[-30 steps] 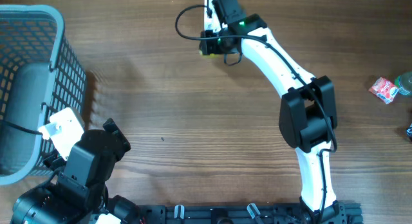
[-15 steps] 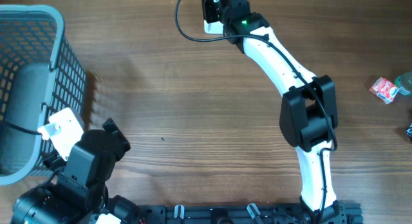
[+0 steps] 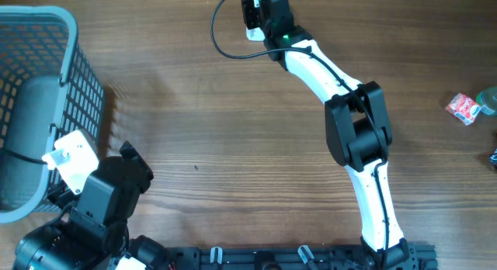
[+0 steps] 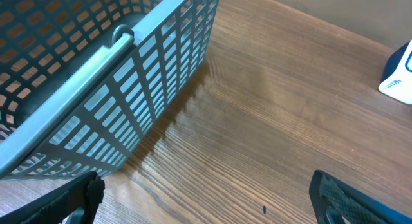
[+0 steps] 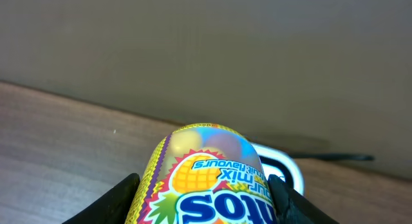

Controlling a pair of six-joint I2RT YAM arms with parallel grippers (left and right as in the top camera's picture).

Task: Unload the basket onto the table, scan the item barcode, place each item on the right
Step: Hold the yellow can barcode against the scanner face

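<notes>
To my right gripper's right in the overhead view lies clear wood point(image 3: 441, 76) beside the red packet, so I need to carry the tub there, lower and release it.
My right gripper point(image 5: 207, 205) is shut on a yellow candy tub point(image 5: 206, 179) with a pineapple and "fruit mix" label, which fills the lower middle of the right wrist view. No barcode shows on the visible side. Just behind the tub lies a white-rimmed scanner point(image 5: 283, 165) with a black cable point(image 5: 341, 158). In the overhead view the right gripper point(image 3: 255, 1) reaches to the table's far edge, beside the white scanner point(image 3: 250, 28). My left gripper point(image 4: 206, 201) stands wide open over bare wood at the near left, holding nothing.
A grey-blue mesh basket point(image 3: 78, 37) fills the left side, also close by in the left wrist view as the basket point(image 4: 148, 76). A red packet point(image 3: 463, 108) and other small items lie at the right edge. A white and blue object point(image 4: 398, 76) sits far right.
My right arm has carried the tub farther toward the table's back edge, near the white scanner, and its wrist has turned. The left arm has barely shifted.
</notes>
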